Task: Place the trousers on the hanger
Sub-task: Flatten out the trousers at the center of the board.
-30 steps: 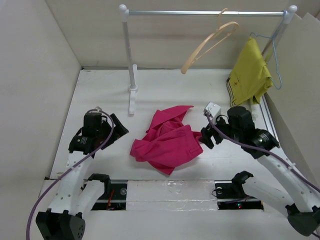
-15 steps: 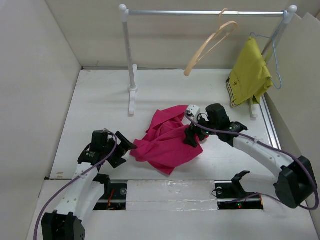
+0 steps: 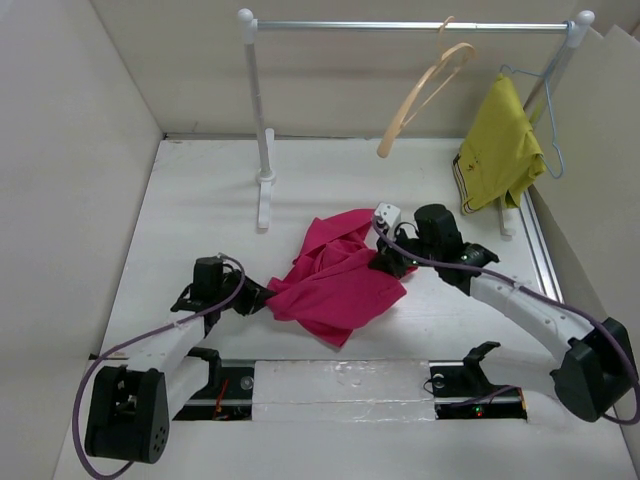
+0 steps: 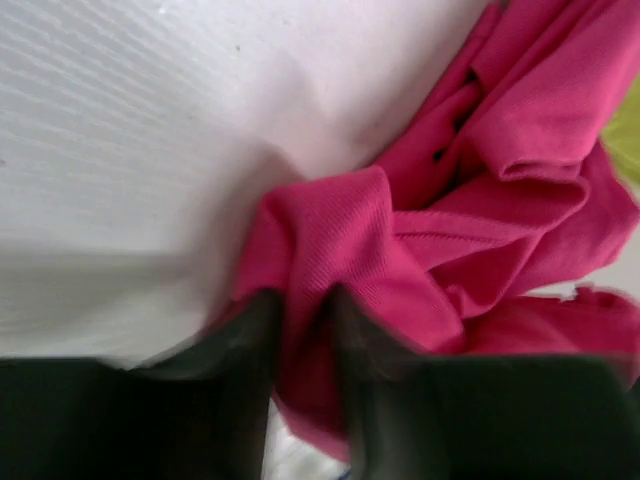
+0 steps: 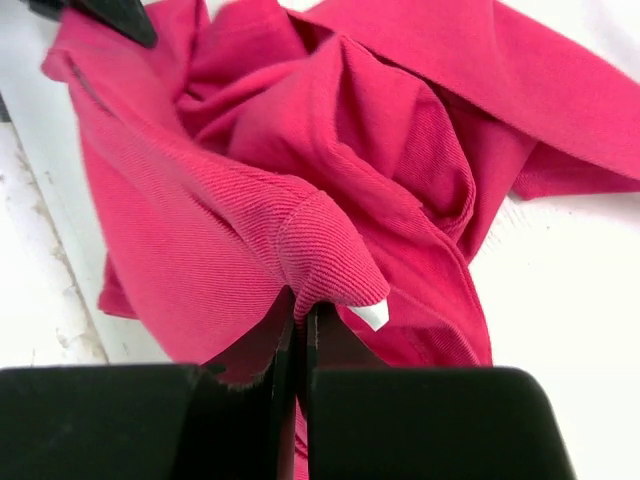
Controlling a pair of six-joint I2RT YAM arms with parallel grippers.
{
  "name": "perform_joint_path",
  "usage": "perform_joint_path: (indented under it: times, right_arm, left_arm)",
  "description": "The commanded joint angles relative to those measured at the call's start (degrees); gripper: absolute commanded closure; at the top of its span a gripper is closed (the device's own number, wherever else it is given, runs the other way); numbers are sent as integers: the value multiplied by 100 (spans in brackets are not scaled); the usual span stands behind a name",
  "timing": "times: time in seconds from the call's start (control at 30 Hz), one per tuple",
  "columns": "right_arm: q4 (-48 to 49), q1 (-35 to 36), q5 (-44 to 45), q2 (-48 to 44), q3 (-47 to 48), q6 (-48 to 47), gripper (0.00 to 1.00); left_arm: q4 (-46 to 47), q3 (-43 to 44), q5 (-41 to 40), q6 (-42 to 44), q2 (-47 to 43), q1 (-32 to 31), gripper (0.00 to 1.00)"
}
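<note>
The right gripper rises next, draws the edge of the trousers (image 3: pixel 335 280) across and lowers it to release on the bare tabletop by the mustard-yellow garment, as the trousers lie crumpled.
The magenta trousers (image 3: pixel 335 280) lie crumpled on the white table (image 3: pixel 200 200) in the middle. At their left edge my left gripper (image 3: pixel 262 296) is shut on a fold of the trousers (image 4: pixel 330 240), and the cloth runs down between its fingers (image 4: pixel 250 340). My right gripper (image 3: pixel 392 262) is shut on the trousers' right edge, pinching a stitched hem corner (image 5: pixel 325 255) with a small white tag beside it. The tan wooden hanger (image 3: pixel 425 85) hangs tilted from the rail (image 3: pixel 400 25) at the back, bare.
A mustard-yellow garment (image 3: pixel 500 150) hangs on a thin blue-grey wire hanger (image 3: pixel 548 120) at the rail's right end. The rail's white post and foot (image 3: pixel 264 190) stand behind the trousers to the left. Walls close in the left, right and back.
Both grippers have moved in to the trousers' edges and shut on the cloth; they stood open before. The wooden hanger has swung a little.
</note>
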Motion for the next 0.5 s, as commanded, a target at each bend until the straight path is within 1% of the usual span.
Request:
perform_joint_path:
  times: [0.0, 0.03, 0.07, 0.1, 0.13, 0.17, 0.2, 0.23, 0.27, 0.3, 0.33, 0.37, 0.4, 0.43, 0.47]
  right_arm:
    - [-53, 334, 38, -341, 595, 39, 100]
    - [-246, 467, 91, -403, 770, 4, 100]
    - [-709, 616, 135, -464, 1224, -31, 100]
    - [-975, 792, 240, -473, 1516, -84, 100]
    - [-1256, 1211, 319, -447, 1832, -137, 100]
    - [-1833, 1459, 433, -412, 2175, -163, 100]
    - [-2082, 1731, 686, -299, 2926, -172, 100]
    - [-2355, 2326, 811, -202, 3343, -172, 100]
    - [-2818, 2645, 960, -70, 3773, -155, 100]
    - [-2954, 2970, 1222, 227, 4622, -103, 100]
    - [-3068, 3312, 1303, 421, 5048, -24, 100]
    - [-3365, 3951, 1348, 423, 5052, -23, 100]
    - [-3559, 4245, 1566, 902, 6114, -6, 100]
    - [-3814, 4517, 1724, 1472, 7456, 21, 100]
    - [-4295, 4903, 1944, 1782, 8191, 82, 100]
  left_arm:
    - [627, 358, 8, -101, 10, -7, 100]
    - [347, 632, -186, 21, -156, -7, 100]
    - [-335, 982, -423, 170, -271, -7, 100]
    - [-690, 1760, -964, 459, -385, -7, 100]
    - [-1007, 2168, -1240, 610, -560, 176, 100]
    - [-1567, 2616, -1451, 768, -614, 290, 100]
    - [-1833, 3456, -1810, 1065, -614, 422, 100]
    - [-2062, 3882, -1970, 1225, -571, 684, 100]
    - [-2508, 4330, -2111, 1392, -510, 765, 100]
    - [-2730, 5178, -2556, 1550, -439, 766, 100]
    - [-2906, 5605, -2822, 1830, -299, 766, 100]
    - [-3282, 6053, -3155, 1955, -228, 766, 100]
    - [-3417, 6901, -3672, 2060, -149, 766, 100]
    - [-3505, 7292, -3868, 2288, -27, 766, 100]
    - [-3671, 7740, -4018, 2403, 70, 766, 100]
